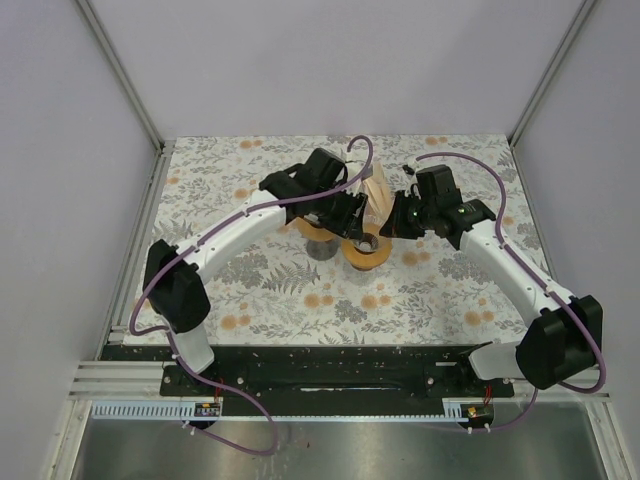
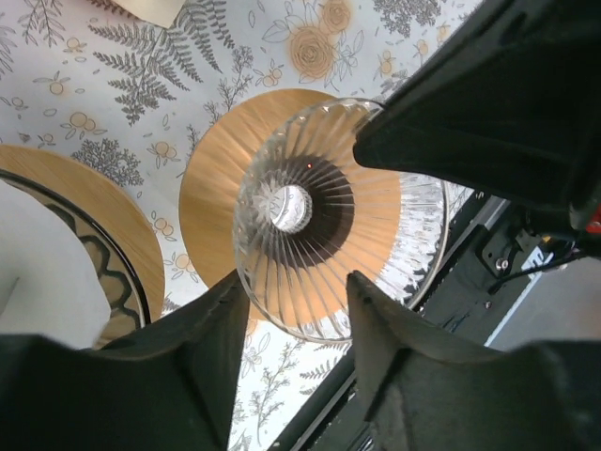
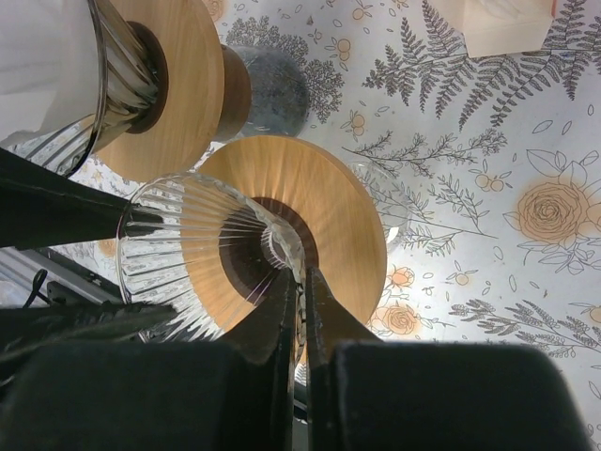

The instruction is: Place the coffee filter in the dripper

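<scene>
The fingers of the robot's right gripper hold the dripper's glass side, so the right gripper next needs to pull the dripper back and to the left (image 1: 374, 230) in the top view, then open.
A ribbed glass dripper with a round wooden collar (image 3: 310, 197) stands on the floral table; it also shows in the left wrist view (image 2: 310, 202) and the top view (image 1: 366, 252). My right gripper (image 3: 302, 274) is shut on the dripper's glass wall, one finger inside and one outside. My left gripper (image 2: 296, 282) is open and empty, just above the dripper's near rim. In the top view both grippers, left (image 1: 350, 215) and right (image 1: 395, 222), meet over the dripper. Something white, perhaps a paper filter (image 3: 42, 56), sits inside a second glass dripper (image 3: 127, 66).
The second dripper rests on a grey cup (image 3: 277, 89), just left of the first (image 1: 320, 246). Tan paper coffee filters stand behind the drippers (image 1: 378, 195). Metal frame posts and white walls bound the table (image 1: 250, 290).
</scene>
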Available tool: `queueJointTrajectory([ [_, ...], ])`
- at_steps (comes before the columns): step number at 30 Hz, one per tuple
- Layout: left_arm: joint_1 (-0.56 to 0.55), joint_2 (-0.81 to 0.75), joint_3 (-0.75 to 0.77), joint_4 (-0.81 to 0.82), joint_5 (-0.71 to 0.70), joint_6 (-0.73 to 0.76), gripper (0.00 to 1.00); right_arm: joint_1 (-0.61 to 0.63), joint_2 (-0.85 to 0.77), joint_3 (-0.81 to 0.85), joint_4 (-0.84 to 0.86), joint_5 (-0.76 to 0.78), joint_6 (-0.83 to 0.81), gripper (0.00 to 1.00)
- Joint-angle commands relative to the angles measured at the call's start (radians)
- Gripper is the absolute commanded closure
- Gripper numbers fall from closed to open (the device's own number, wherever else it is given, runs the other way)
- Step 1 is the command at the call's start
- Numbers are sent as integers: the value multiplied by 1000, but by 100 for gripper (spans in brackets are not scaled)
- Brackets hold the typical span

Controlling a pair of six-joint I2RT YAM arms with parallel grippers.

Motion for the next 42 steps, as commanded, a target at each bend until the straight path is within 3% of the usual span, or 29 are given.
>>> queueJointTrajectory([
  [1, -8, -28, 114, -56, 91, 35, 48, -2, 44, -11, -138, 53, -32, 100],
  [4, -8, -46, 163, -59, 112, 58, 40, -2, 46, 0, -149, 46, -46, 100],
  [11, 21, -108, 232, -59, 178, 92, 34, 23, 15, -29, -148, -20, -84, 100],
  [30, 291, -238, 186, -35, 259, 46, 33, 265, 92, 35, -89, -54, -41, 99],
  [35, 315, -263, 162, -33, 259, 60, 32, 264, 57, 64, -100, -49, -62, 67],
  [38, 328, -267, 158, -33, 262, 65, 32, 265, 37, 101, -123, -46, -78, 57],
  [42, 338, -270, 154, -33, 267, 72, 31, 265, 6, 160, -154, -51, -107, 51],
])
